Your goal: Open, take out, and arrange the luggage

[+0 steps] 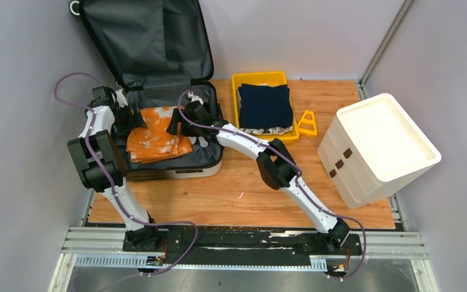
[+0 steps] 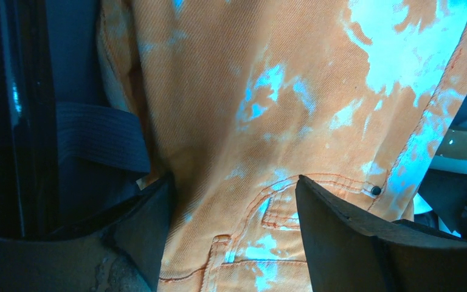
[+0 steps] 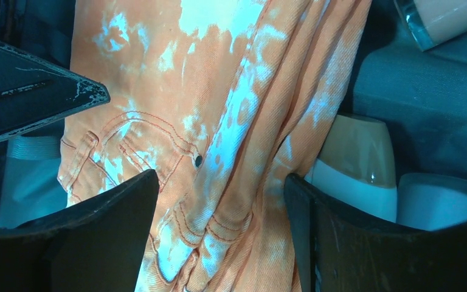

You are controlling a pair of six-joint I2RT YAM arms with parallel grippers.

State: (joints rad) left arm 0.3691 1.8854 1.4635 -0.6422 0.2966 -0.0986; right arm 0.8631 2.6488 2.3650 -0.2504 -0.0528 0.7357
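My right gripper stays low at the jeans next and closes its fingers on the stacked folded edge [image 1: 178,134] [image 3: 234,198], which already lies between its open fingers.
The luggage [image 1: 176,169] lies open at the back left, its lid [image 1: 146,42] propped up and showing dark grey lining. Folded orange, white-blotched jeans [image 1: 155,141] lie in its lower half. My left gripper [image 1: 131,118] is down on the jeans' left edge. In the left wrist view it [image 2: 234,201] is open, its jaws wide over flat denim [image 2: 249,91]. My right gripper [image 1: 179,125] is at the jeans' right edge. In the right wrist view it [image 3: 222,194] is open, its fingers apart over bunched denim [image 3: 219,91].
Pale bottles [image 3: 356,158] lie in the luggage beside the jeans, and a grey strap [image 2: 97,137] crosses the lining. A yellow tray [image 1: 258,78] holding a dark blue garment [image 1: 266,106] stands to the right. Beyond it are a yellow triangle [image 1: 307,125] and a white drawer unit [image 1: 383,146].
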